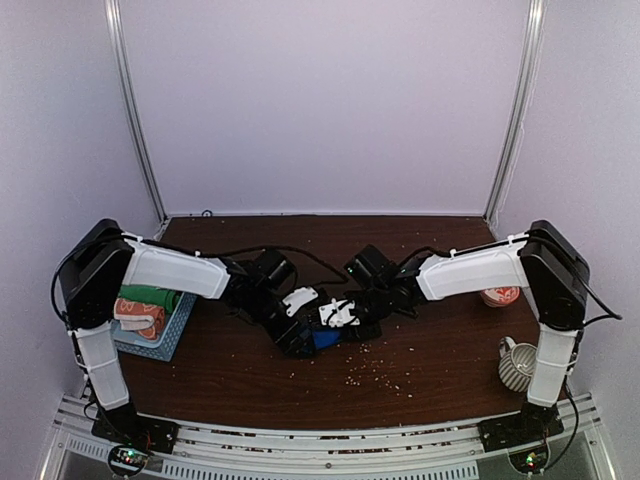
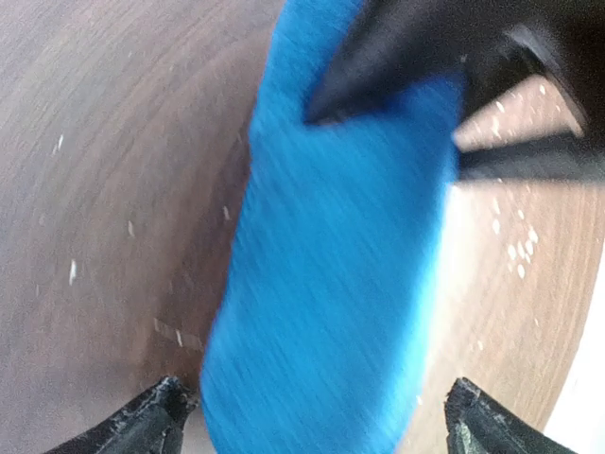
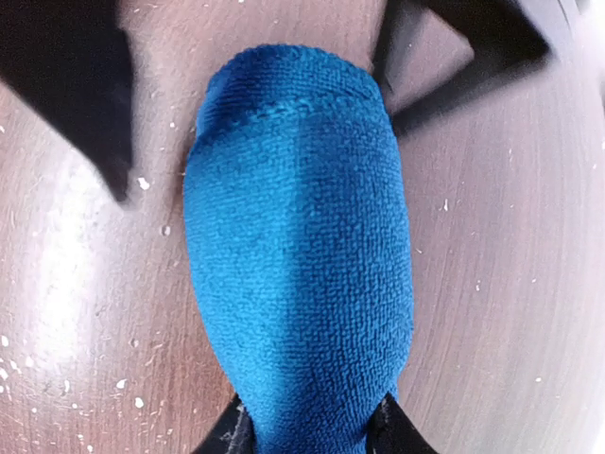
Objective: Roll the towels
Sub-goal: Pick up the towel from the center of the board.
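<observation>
The blue roll (image 1: 325, 338) (image 2: 326, 274) is to the right of my left gripper in the top view, so I should gently move the open fingers that way along it and close them.
A royal blue towel (image 1: 326, 338) lies rolled into a thick tube on the brown table between the two arms. In the right wrist view the towel (image 3: 298, 236) runs away from me, and my right gripper (image 3: 312, 430) is shut on its near end, with the fingertips (image 3: 392, 426) pressing into the cloth. In the left wrist view the towel (image 2: 331, 265) is blurred. My left gripper (image 2: 317, 426) is open wide, with its fingertips (image 2: 156, 421) astride the roll's end and apart from it. A green towel (image 1: 150, 298) and an orange patterned towel (image 1: 138, 315) lie in the basket.
The light blue basket (image 1: 178, 325) stands at the table's left edge. An orange-and-white bowl (image 1: 500, 296) and a striped mug (image 1: 517, 365) stand at the right. Crumbs (image 1: 372, 375) are scattered over the table in front of the grippers.
</observation>
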